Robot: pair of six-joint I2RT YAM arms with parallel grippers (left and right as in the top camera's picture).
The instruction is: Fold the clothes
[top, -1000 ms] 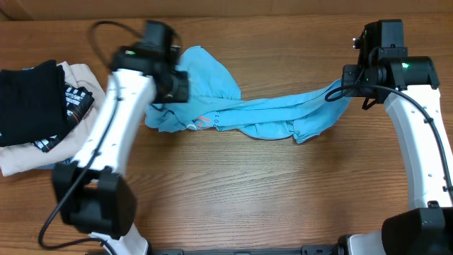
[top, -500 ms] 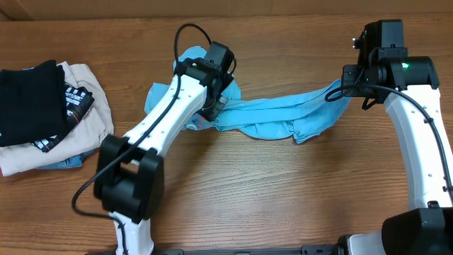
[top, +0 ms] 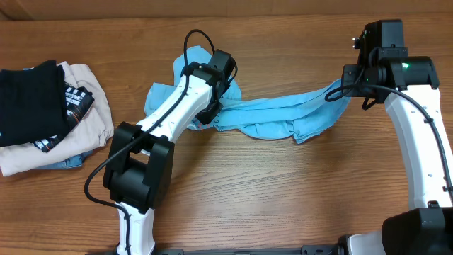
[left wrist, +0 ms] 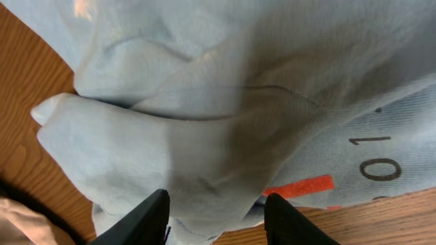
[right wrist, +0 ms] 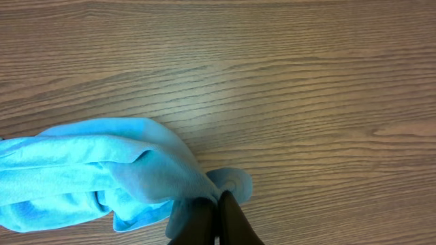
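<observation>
The shirt's fold [left wrist: 219,205] bulges between my left gripper's parted fingers beside the coral-red mark below, so they need to go down around it and close next.
The clothes are one sky-blue T-shirt [top: 283,117], stretched in a twisted band across the back of the table, with its bunched left part under my left arm. My left gripper [top: 212,106] hangs low over that bunch. In the left wrist view its jaws [left wrist: 216,204] stand apart with a fold of the shirt [left wrist: 238,102] bulging between them, beside a coral-red mark and dark print. My right gripper [top: 345,91] holds the shirt's right end lifted. In the right wrist view its fingers [right wrist: 216,207] are pressed together on the blue cloth [right wrist: 88,170].
At the left edge lies a pile of folded garments, a black one [top: 28,99] on top of a beige one [top: 81,131]. Bare wooden tabletop [top: 269,191] stretches in front of the shirt.
My left arm has swung from the shirt's left edge rightward onto the bunched part and settled there. The right arm and its grip have not moved.
</observation>
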